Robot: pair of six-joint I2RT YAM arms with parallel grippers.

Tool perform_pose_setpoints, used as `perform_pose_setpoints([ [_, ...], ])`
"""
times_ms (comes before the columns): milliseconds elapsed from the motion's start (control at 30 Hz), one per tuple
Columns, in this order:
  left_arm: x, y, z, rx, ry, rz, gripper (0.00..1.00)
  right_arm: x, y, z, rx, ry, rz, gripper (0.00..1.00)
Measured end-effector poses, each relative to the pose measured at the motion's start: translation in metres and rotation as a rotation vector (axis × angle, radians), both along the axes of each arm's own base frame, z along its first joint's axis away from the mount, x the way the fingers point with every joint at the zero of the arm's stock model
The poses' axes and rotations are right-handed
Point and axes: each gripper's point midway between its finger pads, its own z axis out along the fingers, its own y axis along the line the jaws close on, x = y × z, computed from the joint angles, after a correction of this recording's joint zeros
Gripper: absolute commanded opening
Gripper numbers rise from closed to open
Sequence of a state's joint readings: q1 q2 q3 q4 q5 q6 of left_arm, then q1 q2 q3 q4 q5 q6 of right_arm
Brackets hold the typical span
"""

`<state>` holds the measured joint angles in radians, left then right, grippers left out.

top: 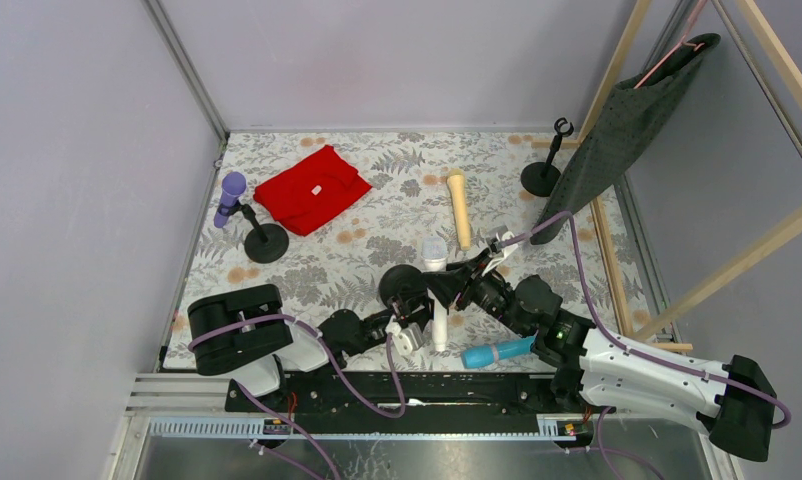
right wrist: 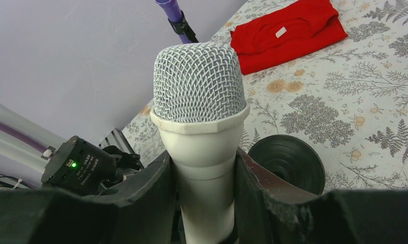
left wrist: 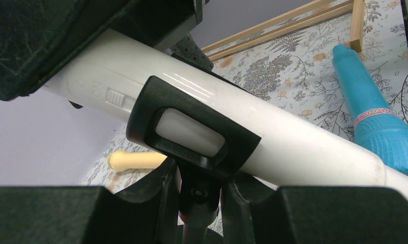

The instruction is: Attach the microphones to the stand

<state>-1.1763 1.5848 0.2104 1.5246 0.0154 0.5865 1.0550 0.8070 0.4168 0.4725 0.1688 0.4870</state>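
The black clip is around the white microphone's body, so the robot's left gripper will next swing toward the left in the top view and let go of the middle stand's stem beside the purple microphone's stand.
The white microphone with its mesh head stands over the middle stand's round base. My right gripper is shut on its body just below the head. The stand's black clip wraps around the white body. My left gripper is shut on the stand's stem under that clip. A purple microphone sits in the left stand. The cream-yellow microphone and the light blue one lie on the cloth. A third stand stands far right.
A folded red cloth lies at the back left. A dark garment hangs on a wooden frame at the right. Grey walls close in the left and back sides.
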Motion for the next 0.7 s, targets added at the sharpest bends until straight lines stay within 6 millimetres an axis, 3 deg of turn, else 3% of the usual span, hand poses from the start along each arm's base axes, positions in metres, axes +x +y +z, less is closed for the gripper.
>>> perform_pose_setpoints([
  [700,0.0041,0.0012,0.0007,-0.011,0.017,0.025,0.00,-0.0003,0.0002,-0.0067,-0.010,0.017,-0.007,0.02],
])
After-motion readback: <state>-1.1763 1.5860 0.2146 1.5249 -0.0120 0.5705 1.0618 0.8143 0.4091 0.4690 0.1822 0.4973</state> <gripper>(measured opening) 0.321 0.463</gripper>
